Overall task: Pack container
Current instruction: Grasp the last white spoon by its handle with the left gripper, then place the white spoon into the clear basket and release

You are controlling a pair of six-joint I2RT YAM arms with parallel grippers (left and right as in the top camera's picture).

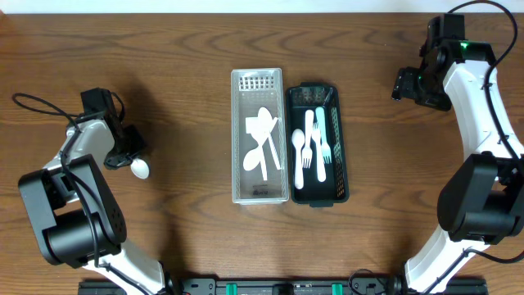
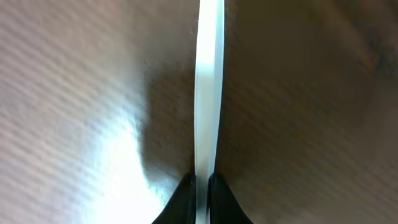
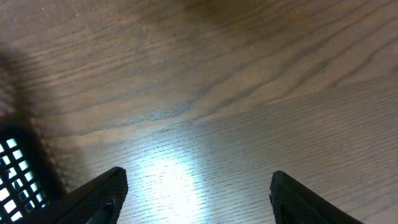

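I will lift my spoon across, lower it and release it, as matching white spoons in the clear tray [image 1: 239,147] lie right of my left gripper in the overhead view.
My left gripper [image 1: 124,154] is at the far left of the table, shut on a white plastic spoon [image 1: 141,169]. In the left wrist view the spoon's handle [image 2: 208,93] runs straight up between my shut fingertips [image 2: 201,190]. A clear tray [image 1: 239,147] in the middle holds several white spoons [image 1: 262,131]. Next to it on the right, a black tray [image 1: 341,164] holds white and pale blue forks [image 1: 315,143]. My right gripper [image 1: 409,86] is open and empty at the far right, over bare table [image 3: 199,186].
The wooden table [image 1: 180,65] stretches round both trays. A corner of the black tray [image 3: 15,171] shows at the left edge of the right wrist view. Cables run along both arms.
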